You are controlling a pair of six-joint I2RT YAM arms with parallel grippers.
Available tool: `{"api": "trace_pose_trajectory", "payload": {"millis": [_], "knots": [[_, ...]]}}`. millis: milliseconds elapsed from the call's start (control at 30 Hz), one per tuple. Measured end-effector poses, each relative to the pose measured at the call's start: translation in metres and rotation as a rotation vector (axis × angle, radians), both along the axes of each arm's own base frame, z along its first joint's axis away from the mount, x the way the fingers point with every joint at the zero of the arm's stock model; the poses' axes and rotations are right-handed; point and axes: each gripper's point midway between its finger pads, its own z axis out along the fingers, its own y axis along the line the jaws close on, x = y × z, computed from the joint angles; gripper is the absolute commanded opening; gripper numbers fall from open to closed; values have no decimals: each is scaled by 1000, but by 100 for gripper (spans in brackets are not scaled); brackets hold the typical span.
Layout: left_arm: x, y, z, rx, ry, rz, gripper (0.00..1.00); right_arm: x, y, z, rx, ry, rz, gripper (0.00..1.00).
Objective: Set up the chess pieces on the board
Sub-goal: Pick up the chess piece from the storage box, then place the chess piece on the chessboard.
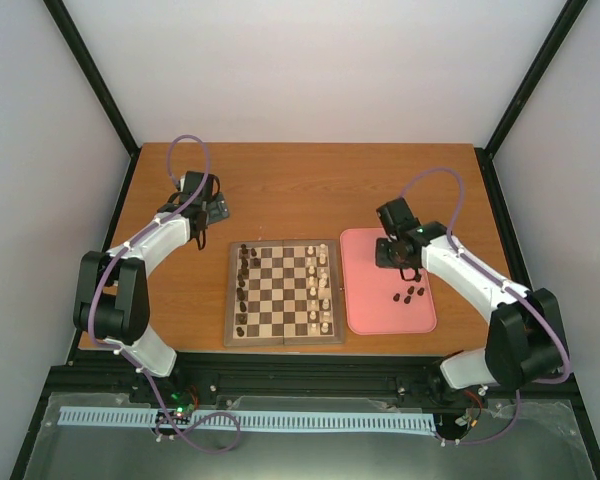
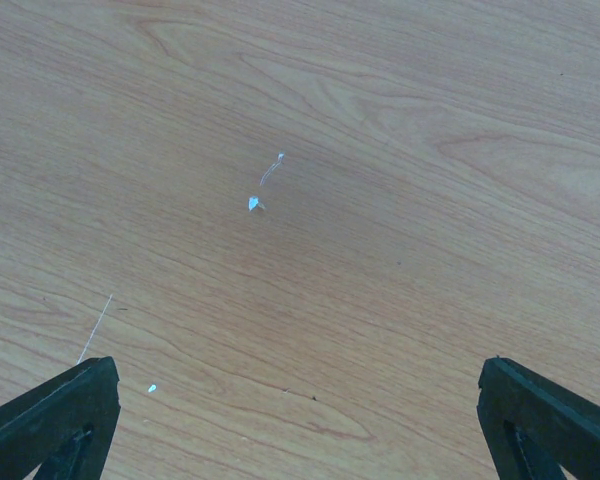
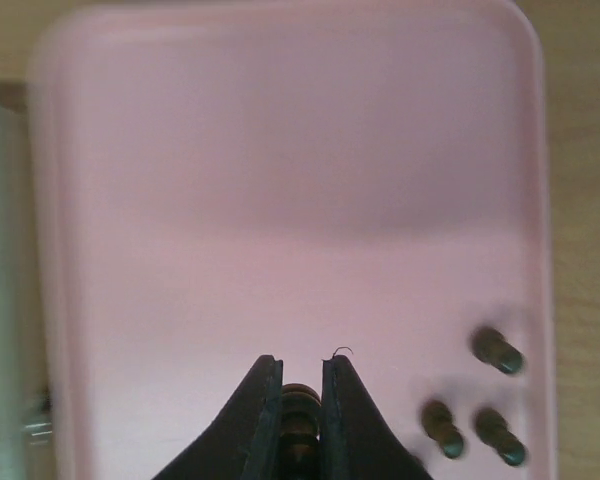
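Note:
The empty square beside the dark pieces on the board is below my right gripper and to its left in the top view, so I will swing it across, lower and release.
The board [image 1: 285,342] lies at the table's middle. Several dark chess pieces [image 1: 243,290] stand along its left side and cream-white ones [image 1: 320,290] along its right side. Four dark pieces [image 1: 410,293] lie on the pink tray [image 1: 380,315], and three of them show clearly in the right wrist view [image 3: 497,350]. My right gripper [image 1: 392,252] hangs over the tray's upper left part, shut [image 3: 301,365] on a dark chess piece [image 3: 300,410] held between its fingers. My left gripper [image 1: 212,208] is over bare table beyond the board's far left corner. It stands wide open [image 2: 300,420] with nothing between its fingers.
The pink tray [image 3: 280,200] lies just right of the board, its long side parallel to it. Black frame posts and white walls enclose the table on three sides. A few pale specks [image 2: 254,203] mark the wood under the left gripper.

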Motion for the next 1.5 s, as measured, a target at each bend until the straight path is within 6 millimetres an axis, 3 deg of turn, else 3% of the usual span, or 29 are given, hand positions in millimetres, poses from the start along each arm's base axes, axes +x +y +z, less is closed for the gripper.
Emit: {"api": "trace_pose_trajectory", "payload": {"millis": [133, 300, 433, 667, 833, 1000, 1500], "knots": [[0, 0, 0, 0, 0, 0, 100, 14, 46, 42, 42, -84, 107, 3], [0, 0, 0, 0, 0, 0, 100, 18, 148, 82, 96, -153, 323, 3], [0, 0, 0, -1, 0, 0, 100, 14, 217, 78, 105, -135, 452, 3], [0, 0, 0, -1, 1, -1, 100, 9, 291, 45, 107, -64, 587, 3], [0, 0, 0, -2, 1, -1, 100, 10, 321, 20, 116, -14, 640, 3], [0, 0, 0, -2, 1, -1, 100, 7, 332, 1, 115, 33, 670, 3], [0, 0, -2, -1, 6, -1, 100, -8, 356, -6, 142, 69, 734, 3]]}}
